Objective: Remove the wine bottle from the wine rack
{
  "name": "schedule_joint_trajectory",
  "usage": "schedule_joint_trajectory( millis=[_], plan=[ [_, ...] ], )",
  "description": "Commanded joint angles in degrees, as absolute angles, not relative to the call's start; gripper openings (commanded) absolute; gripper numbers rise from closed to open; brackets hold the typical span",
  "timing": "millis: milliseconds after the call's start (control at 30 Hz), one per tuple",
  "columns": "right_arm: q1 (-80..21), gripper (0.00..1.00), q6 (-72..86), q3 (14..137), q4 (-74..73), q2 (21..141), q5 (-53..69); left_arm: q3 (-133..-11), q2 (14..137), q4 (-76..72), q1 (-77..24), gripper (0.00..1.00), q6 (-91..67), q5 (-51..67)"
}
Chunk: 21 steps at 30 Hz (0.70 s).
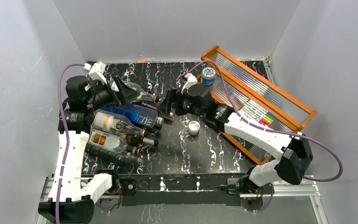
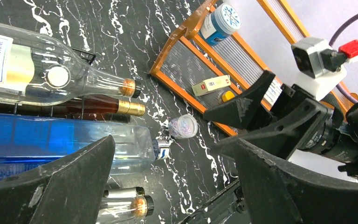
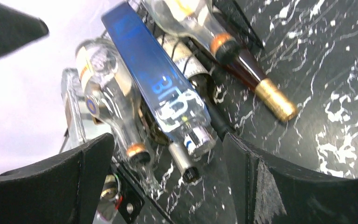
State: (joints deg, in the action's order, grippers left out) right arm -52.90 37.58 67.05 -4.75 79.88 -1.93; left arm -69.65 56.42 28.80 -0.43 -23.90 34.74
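Note:
Next, my right gripper needs to go to the left in the top view and slightly outward around the clear labelled bottle's neck (image 1: 148, 97) (image 3: 207, 32), since it juts past the rack.
Several bottles lie on their sides, necks pointing right, on the black wire wine rack (image 2: 83, 55) at the left of the table. Among them are a flat blue bottle (image 1: 135, 114) (image 3: 158, 84), a clear labelled bottle (image 2: 42, 70), a brown wine bottle with gold foil (image 2: 123, 108) (image 3: 271, 99) and two clear bottles (image 1: 114, 123) nearer the front. My left gripper (image 1: 137, 93) (image 2: 168, 154) hangs open above the back of the pile, holding nothing. To the right, facing the bottle necks, my right gripper (image 1: 167, 106) (image 3: 168, 149) is open and empty, apart from the bottles.
An orange wood-framed shelf (image 1: 261, 93) with ribbed clear panels lies slanted at the back right, holding coloured markers (image 1: 263, 117); a white-lidded jar (image 1: 208, 74) sits at its far end. A small clear cup (image 1: 194, 127) stands mid-table. White walls close in three sides.

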Motion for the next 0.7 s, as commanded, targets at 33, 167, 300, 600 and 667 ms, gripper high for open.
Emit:
schedule_joint_trajectory(
  millis=[33, 167, 300, 600, 667],
  plan=[
    [-52.4, 0.98, 40.2, 70.6, 3.1, 84.0, -6.5, -68.6, 53.5, 29.5, 0.1, 0.98, -25.1, 37.6],
    [-52.1, 0.98, 43.6, 71.4, 6.2, 87.9, -7.3, -68.4, 52.6, 30.2, 0.0, 0.98, -25.2, 38.1],
    [-51.5, 0.98, 46.7, 71.7, 9.1, 91.0, -9.1, -68.2, 51.6, 31.3, 0.1, 0.98, -24.5, 38.2],
    [-49.5, 0.98, 49.6, 69.9, 18.1, 95.8, -5.5, -67.6, 50.3, 33.8, 0.1, 0.98, -22.4, 37.5],
    [-49.3, 0.98, 49.8, 69.7, 19.4, 96.6, -4.8, -67.4, 50.2, 33.8, 0.0, 0.98, -22.4, 37.5]
  ],
)
